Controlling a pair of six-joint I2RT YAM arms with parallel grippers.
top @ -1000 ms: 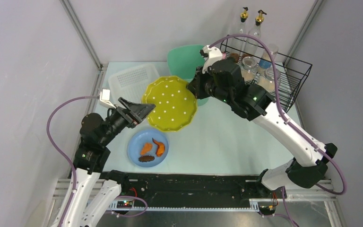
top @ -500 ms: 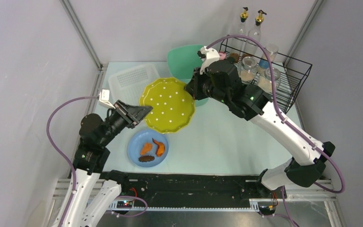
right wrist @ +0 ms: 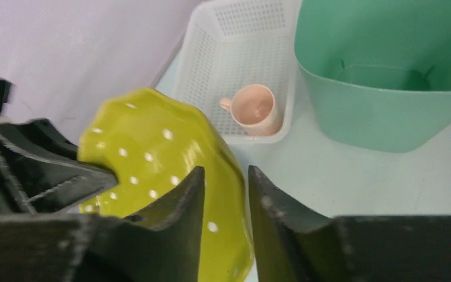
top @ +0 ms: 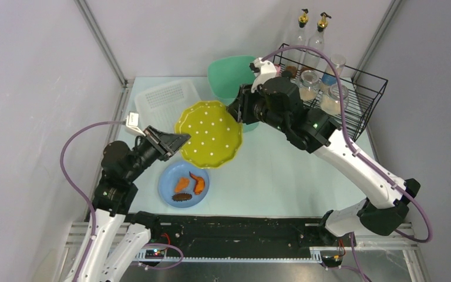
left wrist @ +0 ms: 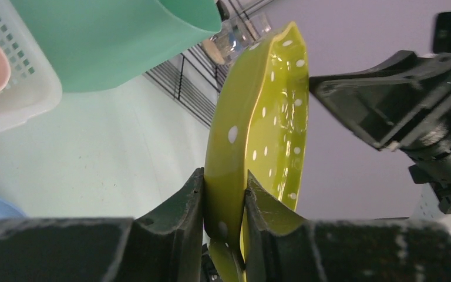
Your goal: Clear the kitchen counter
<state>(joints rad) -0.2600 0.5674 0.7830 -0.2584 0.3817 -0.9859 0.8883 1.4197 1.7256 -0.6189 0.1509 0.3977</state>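
I should move my left gripper outward and down into the white basket's far part [top: 165,103] to release the plate, as the basket's bottom there is open beyond the pink cup.
A yellow-green plate with white dots [top: 208,134] hangs tilted above the pale mint kitchen counter [top: 282,170]. My left gripper [top: 182,138] is shut on the plate's left rim; in the left wrist view [left wrist: 224,185] both jaws press the plate [left wrist: 258,129]. My right gripper [top: 235,111] sits at the plate's right rim. In the right wrist view [right wrist: 226,176] its jaws stand apart, with the rim of the plate [right wrist: 147,153] in the gap and a sliver of counter showing beside it.
A blue plate [top: 183,183] with pieces of food lies on the counter under the yellow plate. A white perforated basket [top: 161,100] holds a pink cup [right wrist: 255,108]. A green bin [top: 229,73] stands at the back. A black wire rack [top: 329,88] with jars is at the right.
The plate has stayed about where it was. The right arm went left, then drew back slightly to the right.
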